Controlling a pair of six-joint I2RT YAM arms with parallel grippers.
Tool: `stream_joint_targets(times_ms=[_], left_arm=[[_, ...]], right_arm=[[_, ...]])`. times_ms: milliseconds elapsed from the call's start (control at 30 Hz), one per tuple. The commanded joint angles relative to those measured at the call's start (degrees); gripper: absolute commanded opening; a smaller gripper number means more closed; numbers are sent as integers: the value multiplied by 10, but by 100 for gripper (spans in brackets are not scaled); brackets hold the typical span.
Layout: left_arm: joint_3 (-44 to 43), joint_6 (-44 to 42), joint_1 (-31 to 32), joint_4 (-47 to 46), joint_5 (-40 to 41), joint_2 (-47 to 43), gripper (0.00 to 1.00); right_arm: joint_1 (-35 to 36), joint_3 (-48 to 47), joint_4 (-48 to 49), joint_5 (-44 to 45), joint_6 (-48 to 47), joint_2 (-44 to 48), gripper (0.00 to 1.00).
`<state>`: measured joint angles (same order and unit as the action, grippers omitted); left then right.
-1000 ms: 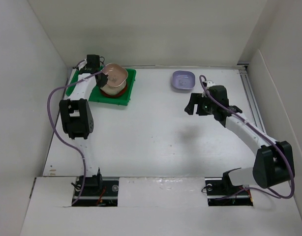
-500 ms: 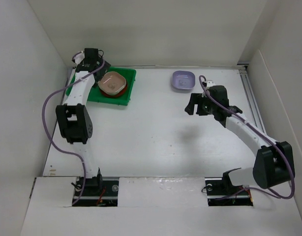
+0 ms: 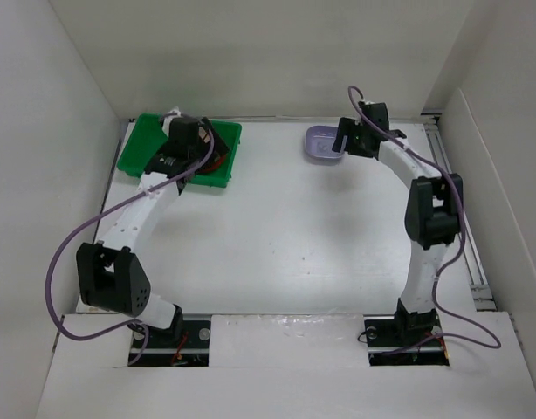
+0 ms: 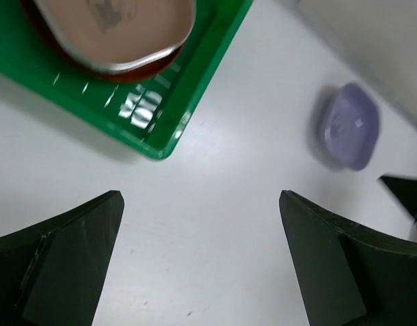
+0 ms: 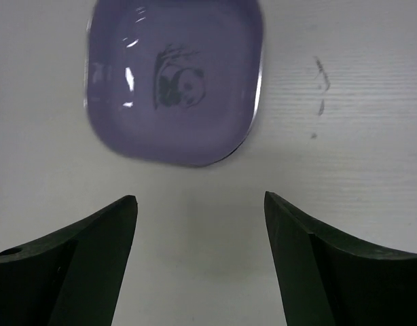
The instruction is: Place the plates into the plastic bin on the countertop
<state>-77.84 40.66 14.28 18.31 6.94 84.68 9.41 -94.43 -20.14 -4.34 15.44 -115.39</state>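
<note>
My right gripper needs to move down next onto the lavender plate's rim by the plate's closest corner [image 5: 221,158], going a bit to the right in the wrist view, because the fingers are still short of it.
The green plastic bin [image 3: 135,148] stands at the far left of the white countertop [image 3: 277,244]. In the left wrist view a tan-pink plate [image 4: 113,24] lies in the bin [image 4: 195,81] on top of a red plate [image 4: 130,72]. My left gripper [image 3: 198,157] hovers by the bin's near right corner and hides most of the stack from above; it is open [image 4: 200,197] over bare countertop. A lavender plate [image 3: 322,142] with a panda print [image 5: 173,78] lies at the far middle. My right gripper [image 3: 342,144] hangs open [image 5: 199,197] just short of that plate's near rim, touching nothing.
White walls [image 3: 67,131] enclose the countertop on the left, back and right. A metal rail [image 3: 451,192] runs along the right edge. Purple cables [image 3: 67,262] loop beside both arms. The right gripper's dark tip [image 4: 405,197] shows at the edge of the left wrist view.
My left gripper let go of the tan-pink plate in the bin, opened and drew back over the bin's near right corner. My right arm swung to the far side, up to the lavender plate.
</note>
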Motion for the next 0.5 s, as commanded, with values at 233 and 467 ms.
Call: stream_joint_targets(times_ms=[233, 467], left_arm=[[163, -28, 55, -86, -6, -90, 100], [177, -29, 60, -81, 8, -118, 100]], right_arm=[[-20, -282, -140, 61, 3, -227, 78], [-20, -431, -252, 58, -9, -312, 38]])
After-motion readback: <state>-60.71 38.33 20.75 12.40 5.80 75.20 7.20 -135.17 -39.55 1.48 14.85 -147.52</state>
